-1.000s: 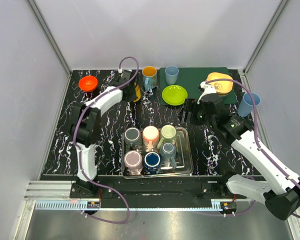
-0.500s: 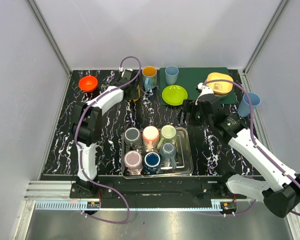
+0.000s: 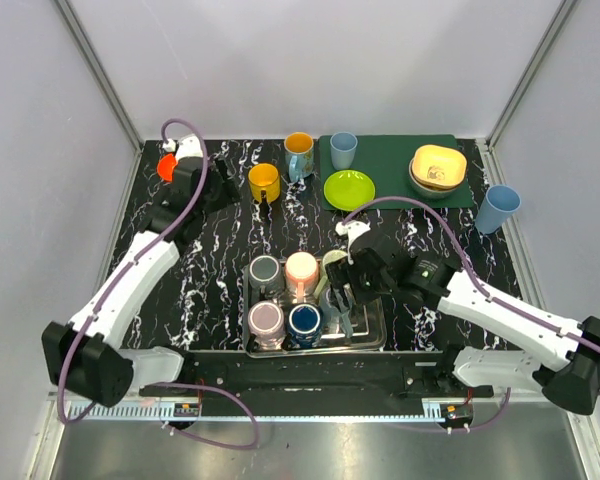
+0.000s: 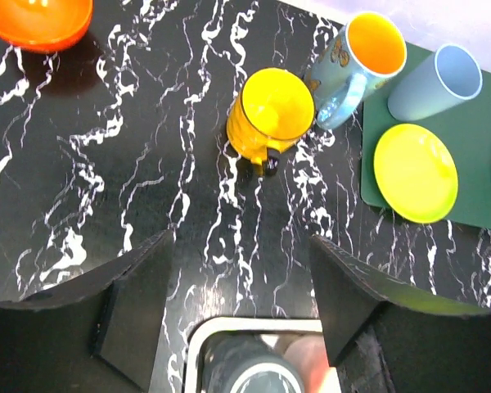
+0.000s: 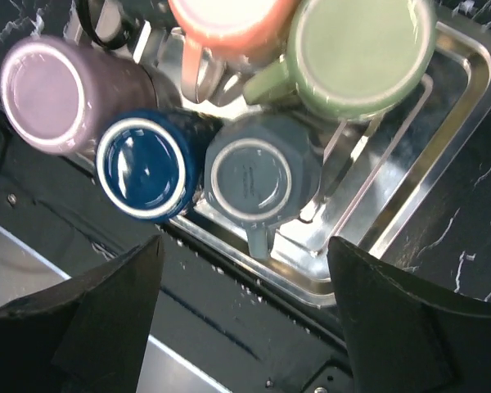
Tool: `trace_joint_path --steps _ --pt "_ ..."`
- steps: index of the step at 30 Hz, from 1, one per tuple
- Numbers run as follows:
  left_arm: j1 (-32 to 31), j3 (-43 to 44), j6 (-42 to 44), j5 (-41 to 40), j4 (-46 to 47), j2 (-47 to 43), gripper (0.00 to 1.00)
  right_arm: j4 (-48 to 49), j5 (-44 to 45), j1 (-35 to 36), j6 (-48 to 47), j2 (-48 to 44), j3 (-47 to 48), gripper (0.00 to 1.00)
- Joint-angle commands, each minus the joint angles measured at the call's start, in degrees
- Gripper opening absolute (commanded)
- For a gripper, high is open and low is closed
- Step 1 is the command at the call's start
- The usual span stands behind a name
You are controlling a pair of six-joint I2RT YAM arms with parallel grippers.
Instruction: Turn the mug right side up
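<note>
The handle sticks out clear of the neighbouring mugs, so my right gripper needs to go down next with its open fingers on both sides of the grey-blue mug's handle below it and close.
A yellow mug stands right side up on the black marble table, free of any grip. My left gripper is open just left of it, nothing between its fingers. Several mugs stand upside down in the metal tray: grey, pink, purple, dark blue, grey-blue and green. My right gripper hangs open above the tray's near right side, over the grey-blue mug.
An orange bowl sits at the back left. A blue-and-orange mug, a light blue cup, a lime plate and stacked bowls are around the green mat. Another blue cup stands far right.
My left gripper opened, let go of the yellow mug and drew back to the left. The right arm swung from beside the green mat to over the tray.
</note>
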Motion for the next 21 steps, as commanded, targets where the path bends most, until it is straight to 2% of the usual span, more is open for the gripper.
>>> trace_joint_path --steps 1,2,6,9,12,17,21 --pt "-0.2 -7.55 -3.38 3.44 1.62 -6.46 0.7 -4.92 2.34 3.12 2.53 -3.7 -2.7 0.85" --pt "-0.2 -8.69 -3.65 3.61 1.71 -9.08 0.7 -4.83 1.64 4.43 4.2 -4.23 -4.1 0.84" --pt "-0.29 -13.52 -4.26 4.49 1.53 -13.67 0.7 -5.1 1.98 8.38 8.25 -3.45 -7.36 0.69" --pt "-0.38 -15.81 -4.97 5.72 0.84 -15.96 0.69 -3.95 4.18 12.43 10.89 -0.82 -8.51 0.69" --pt "-0.38 -18.01 -5.58 6.43 0.66 -18.24 0.69 -0.89 5.76 13.15 12.21 2.26 -9.83 0.68" --pt "-0.38 -19.95 -5.41 6.08 -0.22 -20.62 0.69 2.28 14.0 13.24 14.23 3.14 -11.06 0.56" --pt "-0.38 -19.86 -5.06 6.07 -0.66 -20.8 0.69 2.99 18.15 13.24 13.18 5.25 -10.53 0.55"
